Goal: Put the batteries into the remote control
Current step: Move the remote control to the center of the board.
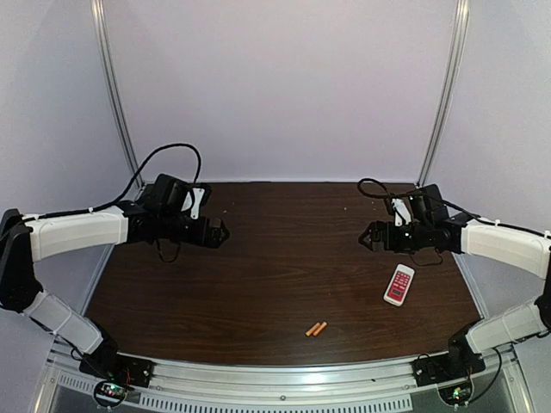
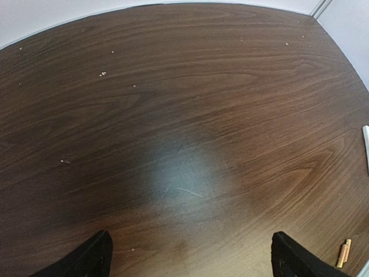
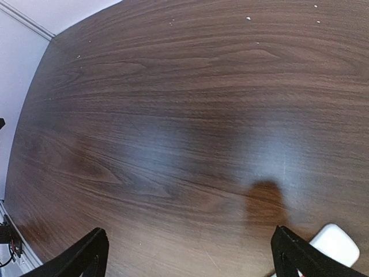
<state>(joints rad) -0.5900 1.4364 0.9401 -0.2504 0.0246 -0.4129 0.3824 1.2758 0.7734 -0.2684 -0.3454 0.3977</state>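
Note:
The remote control lies below my right gripper and back from it. Next, the gripper's open fingers come down and back over its red middle (image 1: 399, 285) to close across its width.
The remote control (image 1: 399, 285) lies face up on the right side of the dark wooden table (image 1: 284, 258), its red face and rows of buttons showing. Its white end (image 3: 335, 244) peeks in behind one fingertip in the right wrist view. The two orange batteries (image 1: 316, 329) lie side by side near the front edge, also small at the lower right of the left wrist view (image 2: 343, 254). My left gripper (image 1: 222, 232) (image 2: 191, 242) hovers open and empty over the table's left part. My right gripper (image 1: 368, 238) (image 3: 190, 236) hovers open and empty just behind and left of the remote.
Pale walls and two metal uprights (image 1: 116, 95) close in the back and sides. A metal rail (image 1: 284, 379) runs along the front edge between the arm bases. A black cable (image 1: 164, 155) loops above the left arm.

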